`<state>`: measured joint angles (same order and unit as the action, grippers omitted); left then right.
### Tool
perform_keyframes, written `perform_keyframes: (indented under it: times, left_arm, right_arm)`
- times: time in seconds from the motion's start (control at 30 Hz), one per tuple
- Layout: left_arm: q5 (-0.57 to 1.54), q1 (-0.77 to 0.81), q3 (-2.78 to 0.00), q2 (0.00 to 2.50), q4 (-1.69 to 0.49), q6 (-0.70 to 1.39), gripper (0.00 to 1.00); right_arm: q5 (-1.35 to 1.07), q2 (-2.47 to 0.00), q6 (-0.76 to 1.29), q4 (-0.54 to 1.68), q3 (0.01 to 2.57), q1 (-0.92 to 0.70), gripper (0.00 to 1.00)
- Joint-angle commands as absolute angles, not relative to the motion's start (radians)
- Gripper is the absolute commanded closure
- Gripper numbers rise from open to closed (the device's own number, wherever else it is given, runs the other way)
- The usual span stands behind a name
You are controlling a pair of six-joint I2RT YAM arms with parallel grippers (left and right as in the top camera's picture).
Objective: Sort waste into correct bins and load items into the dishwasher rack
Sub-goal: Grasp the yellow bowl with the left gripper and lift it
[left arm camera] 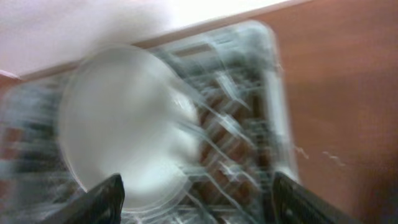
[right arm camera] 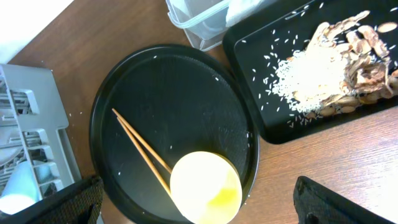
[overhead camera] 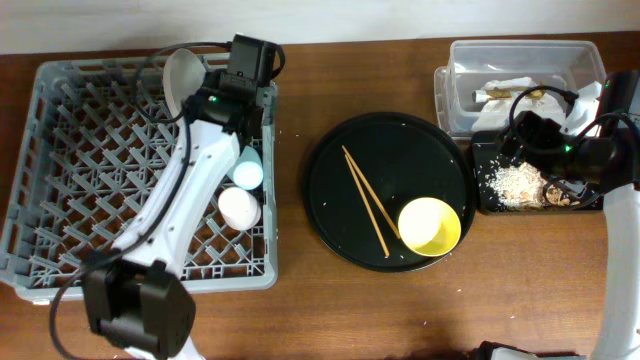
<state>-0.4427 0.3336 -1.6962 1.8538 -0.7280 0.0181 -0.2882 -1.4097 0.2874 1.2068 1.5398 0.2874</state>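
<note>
The plate (overhead camera: 180, 75) stands in the rack, so the left gripper will move back and to the right in the overhead view, then down onto the yellow bowl's rim next to the chopsticks.
The grey dishwasher rack (overhead camera: 60, 200) fills the left side. A pale grey plate (overhead camera: 180, 75) stands upright at its back, blurred in the left wrist view (left arm camera: 124, 124). A light-blue cup (overhead camera: 248, 172) and a white cup (overhead camera: 240, 207) sit at the rack's right side. My left gripper (left arm camera: 199, 205) is open and empty beside the plate, over the rack's back right corner (overhead camera: 240, 75). Wooden chopsticks (overhead camera: 365, 200) and a yellow bowl (overhead camera: 429, 226) lie on the round black tray (overhead camera: 340, 160). My right gripper (right arm camera: 199, 208) is open and empty, high above the black rectangular tray.
The clear tub (overhead camera: 520, 50) at the back right holds white tissue (overhead camera: 510, 88) and a brown-gold wrapper (overhead camera: 535, 92). In front of it the black rectangular tray (overhead camera: 490, 200) holds rice and brown food scraps (right arm camera: 323, 68). The right arm (overhead camera: 590, 150) hangs over it.
</note>
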Motion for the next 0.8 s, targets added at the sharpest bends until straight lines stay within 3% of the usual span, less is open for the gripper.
perform_keyframes:
  times: [0.0,0.13,0.37,0.67,0.77]
  left_arm:
    - [0.224,0.385,-1.695,1.813,-0.867,0.087,0.29]
    - [0.273,0.501,-1.695,1.817,-0.925,0.1,0.29]
    - [0.274,0.768,-1.694,2.051,-0.757,0.322,0.3]
    - [0.361,0.794,-1.694,2.193,-0.723,0.317,0.29]
    - [0.36,0.794,-1.694,2.204,-0.718,0.31,0.41]
  right_arm:
    - [-0.28,-1.411,0.284,1.211,1.547,0.287,0.02]
    - [-0.28,-1.411,0.284,1.216,1.547,0.287,0.01]
    - [-0.279,-1.411,0.284,1.216,1.547,0.287,0.02]
    - [-0.28,-1.411,0.284,1.216,1.547,0.287,0.02]
    - [-0.28,-1.411,0.285,1.217,1.547,0.287,0.01]
